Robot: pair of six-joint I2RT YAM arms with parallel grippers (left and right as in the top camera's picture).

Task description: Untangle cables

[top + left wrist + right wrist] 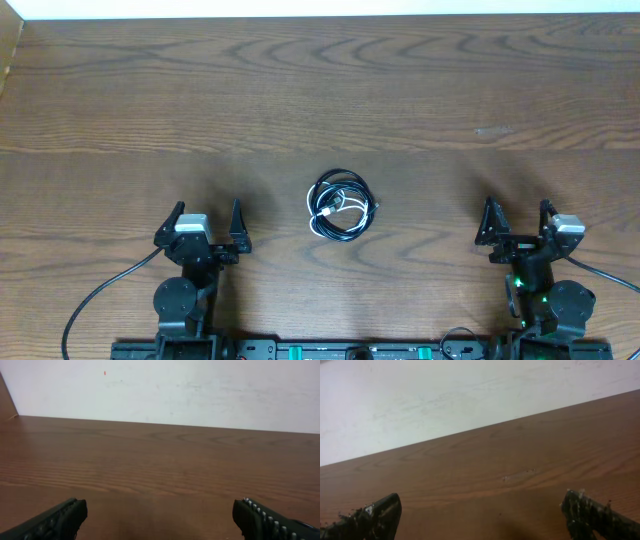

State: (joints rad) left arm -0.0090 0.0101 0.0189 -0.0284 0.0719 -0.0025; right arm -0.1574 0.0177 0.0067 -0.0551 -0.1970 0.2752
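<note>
Next I need to swing my left gripper across and tilt it down onto the coil's nearer edge [317, 206], since the cords lie to its right in the overhead view.
The cables [340, 205] lie wound together in a small black coil with silvery plug tips, at the middle of the wooden table [320, 100] in the overhead view. My left gripper [208, 212] stands open to the coil's lower left, well apart from it. My right gripper [518, 212] stands open to the coil's lower right, also apart. In the left wrist view my left gripper [160, 510] has only bare wood between its fingers. The right wrist view shows my right gripper [481, 507] the same way. Of the wrist views, only the left shows the cables, just a sliver at its right edge.
A pale wall [160, 390] rises behind the table's far edge. A faint scuff mark [519, 475] shows on the wood ahead of the right gripper. Thick black arm wiring [100, 295] trails off at the lower left.
</note>
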